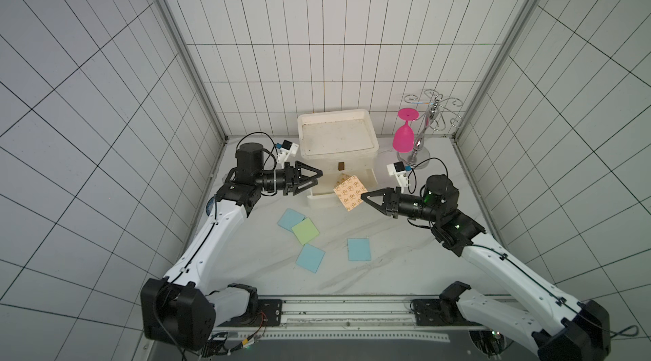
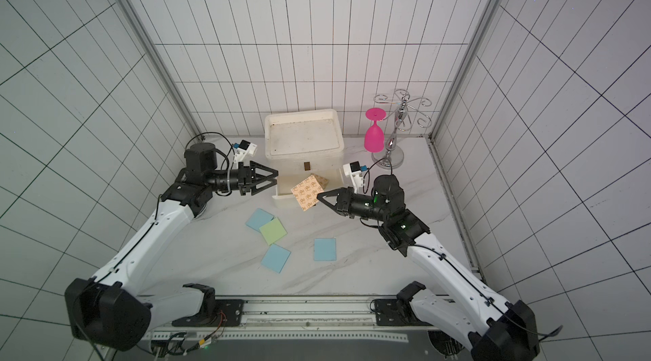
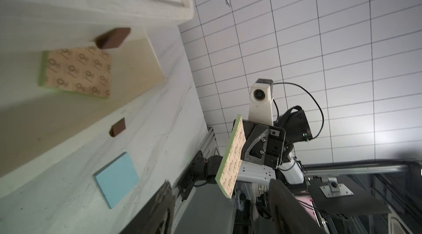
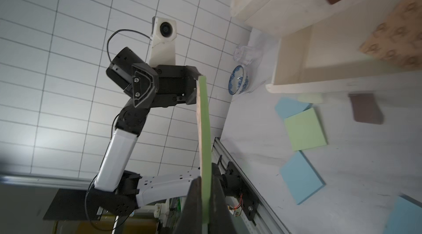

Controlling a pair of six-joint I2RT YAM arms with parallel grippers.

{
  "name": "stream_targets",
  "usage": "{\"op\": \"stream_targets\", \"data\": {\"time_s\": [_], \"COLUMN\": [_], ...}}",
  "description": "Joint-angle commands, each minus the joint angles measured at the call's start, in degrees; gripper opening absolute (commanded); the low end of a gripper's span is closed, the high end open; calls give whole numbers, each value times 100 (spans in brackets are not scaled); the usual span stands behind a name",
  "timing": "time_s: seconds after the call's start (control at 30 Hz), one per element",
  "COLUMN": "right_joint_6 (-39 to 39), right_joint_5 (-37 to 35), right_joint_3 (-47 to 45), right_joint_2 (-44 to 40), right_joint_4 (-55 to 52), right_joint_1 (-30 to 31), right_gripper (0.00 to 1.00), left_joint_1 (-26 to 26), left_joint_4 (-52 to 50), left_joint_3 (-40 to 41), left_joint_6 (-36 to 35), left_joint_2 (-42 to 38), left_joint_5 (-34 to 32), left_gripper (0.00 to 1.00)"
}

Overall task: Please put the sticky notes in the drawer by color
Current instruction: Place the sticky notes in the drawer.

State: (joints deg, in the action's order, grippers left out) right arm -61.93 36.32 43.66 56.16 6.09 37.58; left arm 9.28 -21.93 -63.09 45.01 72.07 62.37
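Note:
Next, my right gripper lowers outward, fingers tipping down, and releases the pad over the tan one in the drawer (image 4: 397, 36), which lies outward and below it.
The off-white drawer (image 1: 338, 146) chest stands at the back, with one drawer below the top handle pulled out. One tan sticky note pad (image 1: 343, 176) (image 3: 77, 73) lies inside it. My right gripper (image 1: 363, 195) (image 4: 205, 205) is shut on a second tan, green-edged pad (image 1: 350, 195) (image 4: 204, 130) (image 3: 231, 159), held nearly flat over the middle of the drawer's front edge. My left gripper (image 1: 318, 176) (image 3: 222, 212) is open and empty beside the chest's left front. On the table lie a light green pad (image 1: 305, 231) and three light blue pads (image 1: 291, 219) (image 1: 310, 257) (image 1: 359, 249).
An upside-down pink goblet (image 1: 403, 133) hangs on a chrome rack (image 1: 421, 144) right of the chest. A blue-and-white bowl (image 4: 237, 79) and a clear glass (image 4: 245, 54) sit left of the chest by the wall. A metal rail (image 1: 348, 310) runs along the table's front edge.

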Motion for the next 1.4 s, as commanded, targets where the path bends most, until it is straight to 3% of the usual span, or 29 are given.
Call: {"op": "stream_targets", "data": {"time_s": [0.0,0.17,0.3,0.5,0.77,1.2,1.37], "right_joint_6": [-157,-646,-906,-1110,-1343,-1115,-988], "right_joint_5": [-1554,-2494,-3011,-3109,-3300,-3181,-3144], "right_joint_3": [-478,-908,-754,-310,-75,424,472], "right_joint_2": [-48,386,923,1673,2214,2786,2751], "right_joint_4": [84,1079,1391,1662,2037,1971,1880], "right_joint_1": [12,121,259,364,473,523,523], "right_gripper": [0,0,0,0,1,20,35], "left_joint_1": [-30,-36,-48,-49,-44,-44,-49], "left_joint_4": [-775,-1363,-1611,-1856,-1913,-1872,-1904], "left_joint_3": [-319,-342,-133,116,381,518,517], "left_joint_6": [-652,-1432,-1805,-2267,-2441,-2427,-2440], "left_joint_2": [243,378,408,334,354,193,197], "left_joint_5": [-863,-1791,-1986,-2387,-2279,-2375,-2428], "left_gripper": [68,68,68,68,68,69,69]}}
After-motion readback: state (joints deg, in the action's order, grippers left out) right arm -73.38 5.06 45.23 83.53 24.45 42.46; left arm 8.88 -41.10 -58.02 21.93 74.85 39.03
